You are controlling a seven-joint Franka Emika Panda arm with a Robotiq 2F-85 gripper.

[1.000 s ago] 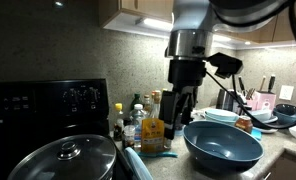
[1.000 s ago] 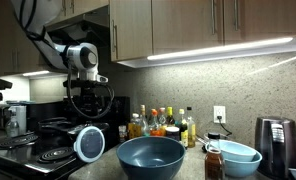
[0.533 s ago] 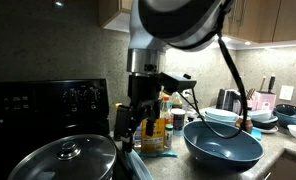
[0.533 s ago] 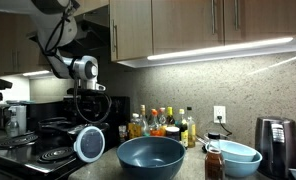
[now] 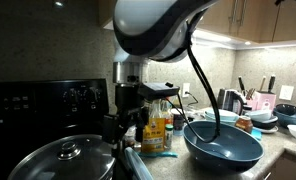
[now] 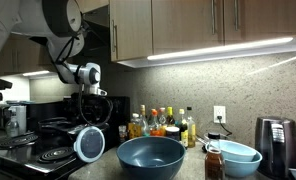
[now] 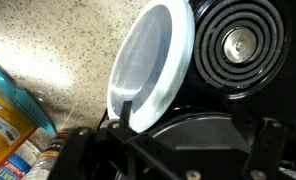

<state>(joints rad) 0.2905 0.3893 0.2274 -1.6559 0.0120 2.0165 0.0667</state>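
My gripper needs to lower with its fingers open onto the upper rim of the leaning glass lid (image 6: 89,128), because the lid stands on edge with that rim facing up.
My gripper (image 5: 122,126) hangs over the black stove, next to a row of bottles (image 5: 153,126). In the wrist view its two fingers (image 7: 193,135) stand wide apart with nothing between them. Below them lies a dark pan (image 7: 188,128). A glass lid (image 7: 148,65) stands on edge against the pan, beside a coil burner (image 7: 238,40). In an exterior view the gripper (image 6: 88,106) is above that leaning lid (image 6: 88,143). A pot with a glass lid (image 5: 63,157) sits at the back of the stove.
A large blue bowl (image 5: 223,146) stands on the speckled counter and shows in both exterior views (image 6: 151,157). Bottles (image 6: 163,123) line the backsplash. A light bowl (image 6: 235,155), a spice jar (image 6: 214,162) and a dark appliance (image 6: 273,140) stand further along. Cabinets hang overhead.
The arm has swung away from the blue bowl and bottles to over the stove and has come lower. The gripper stays open and empty.
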